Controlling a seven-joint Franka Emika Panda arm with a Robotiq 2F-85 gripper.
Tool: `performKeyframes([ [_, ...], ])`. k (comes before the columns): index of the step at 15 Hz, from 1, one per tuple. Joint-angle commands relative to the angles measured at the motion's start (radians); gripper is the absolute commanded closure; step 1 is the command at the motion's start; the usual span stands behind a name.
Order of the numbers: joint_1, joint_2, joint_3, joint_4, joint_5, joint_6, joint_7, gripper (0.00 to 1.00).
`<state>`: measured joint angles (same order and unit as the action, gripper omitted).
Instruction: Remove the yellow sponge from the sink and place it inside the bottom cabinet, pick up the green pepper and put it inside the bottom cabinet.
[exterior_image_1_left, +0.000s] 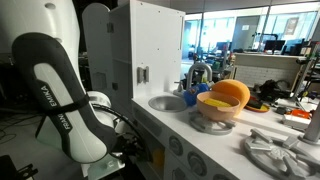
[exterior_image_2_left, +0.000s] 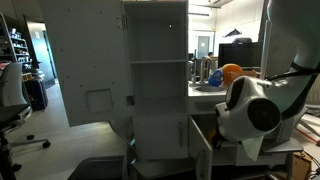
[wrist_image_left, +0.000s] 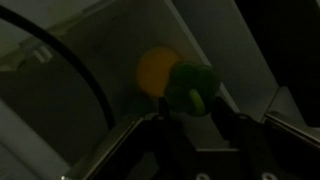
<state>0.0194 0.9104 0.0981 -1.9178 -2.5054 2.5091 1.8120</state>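
My gripper should next go down and outward into the bottom cabinet (exterior_image_2_left: 203, 130), beside the yellow sponge, and release the green pepper.
In the wrist view my gripper (wrist_image_left: 196, 116) is inside a dim white compartment, the bottom cabinet (wrist_image_left: 60, 110). The jaws are shut on the green pepper (wrist_image_left: 195, 88), which sits glossy and lumpy between the two dark fingers (wrist_image_left: 160, 125). Just behind the pepper lies a round orange item (wrist_image_left: 155, 68) on the cabinet floor. In both exterior views the arm bends down into the low opening of the bottom cabinet (exterior_image_2_left: 203, 130), and the gripper itself is partly hidden there. The round grey sink (exterior_image_1_left: 168, 102) on the counter holds nothing that I can see.
An orange bowl (exterior_image_1_left: 225, 98) stands on the counter beside the curved faucet (exterior_image_1_left: 197, 72). The tall upper cupboard (exterior_image_1_left: 142, 74) rises above the arm. A grey rack-like piece (exterior_image_1_left: 275, 150) lies at the counter's near end. The cabinet walls close in tightly around the gripper.
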Motion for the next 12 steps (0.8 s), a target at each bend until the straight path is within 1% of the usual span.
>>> performKeyframes([
  [1, -0.056, 0.018, 0.07, 0.037, -0.002, -0.044, -0.05, 0.78],
  [5, -0.061, 0.047, 0.094, 0.094, -0.002, -0.067, -0.067, 0.78],
  [6, -0.007, 0.057, 0.044, 0.12, -0.002, -0.05, -0.029, 0.78],
  [9, 0.019, 0.092, 0.022, 0.163, -0.002, -0.052, -0.028, 0.78],
  [12, 0.051, 0.15, -0.004, 0.231, -0.002, -0.056, -0.026, 0.78],
])
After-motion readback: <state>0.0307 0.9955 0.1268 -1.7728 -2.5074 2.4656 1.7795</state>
